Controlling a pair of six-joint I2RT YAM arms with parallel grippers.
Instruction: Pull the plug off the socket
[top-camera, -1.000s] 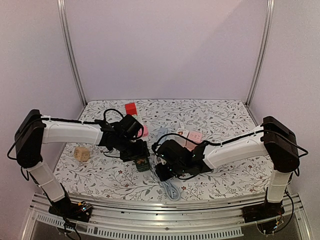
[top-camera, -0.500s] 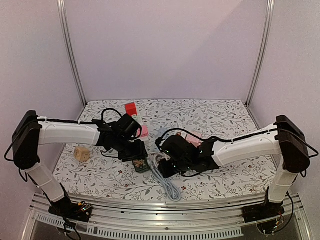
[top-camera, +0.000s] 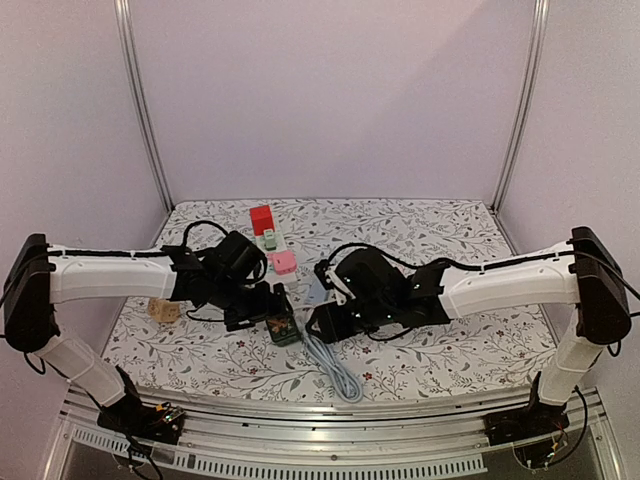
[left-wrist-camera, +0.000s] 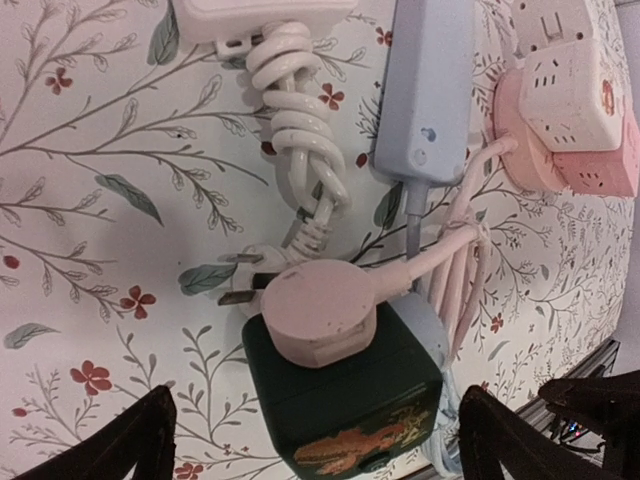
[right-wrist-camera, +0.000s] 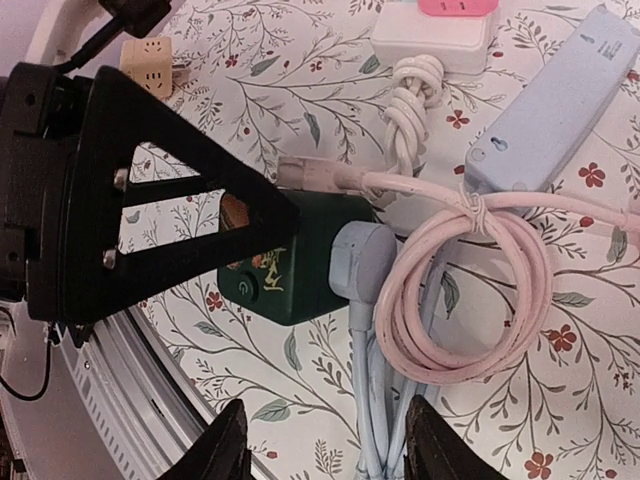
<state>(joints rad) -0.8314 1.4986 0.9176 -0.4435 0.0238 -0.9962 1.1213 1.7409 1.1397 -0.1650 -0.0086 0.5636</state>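
Note:
The cube lies below my left gripper, at an angle between its open fingers, so the gripper needs to turn next and go down around the sides of the dark green cube (top-camera: 283, 325) (left-wrist-camera: 340, 400).
The socket is a dark green cube (left-wrist-camera: 340, 400) (right-wrist-camera: 300, 262) (top-camera: 283, 325) lying on the floral cloth. A round pink plug (left-wrist-camera: 320, 310) sits in its top face. A blue-grey plug (right-wrist-camera: 365, 260) (left-wrist-camera: 428, 322) rests against its side, with its cable (top-camera: 335, 365) running toward the table's front edge. My left gripper (left-wrist-camera: 320, 445) (top-camera: 255, 305) hovers over the cube, open, its fingers wide on either side and touching nothing. My right gripper (right-wrist-camera: 337, 450) (top-camera: 325, 325) is open above the blue-grey cable and holds nothing.
A pink cable coil (right-wrist-camera: 470, 290) lies beside the cube, with a loose white plug (left-wrist-camera: 250, 282) and knotted white cable (left-wrist-camera: 295, 130) nearby. Behind are a blue power strip (left-wrist-camera: 425, 90), pink and white socket cubes (left-wrist-camera: 570, 100), a red block (top-camera: 262, 218) and a beige cube (right-wrist-camera: 150, 60).
Both grippers have opened. The left one has drawn back to the left of the cube, and the right one has lifted away from the blue-grey plug. The cube has stayed put.

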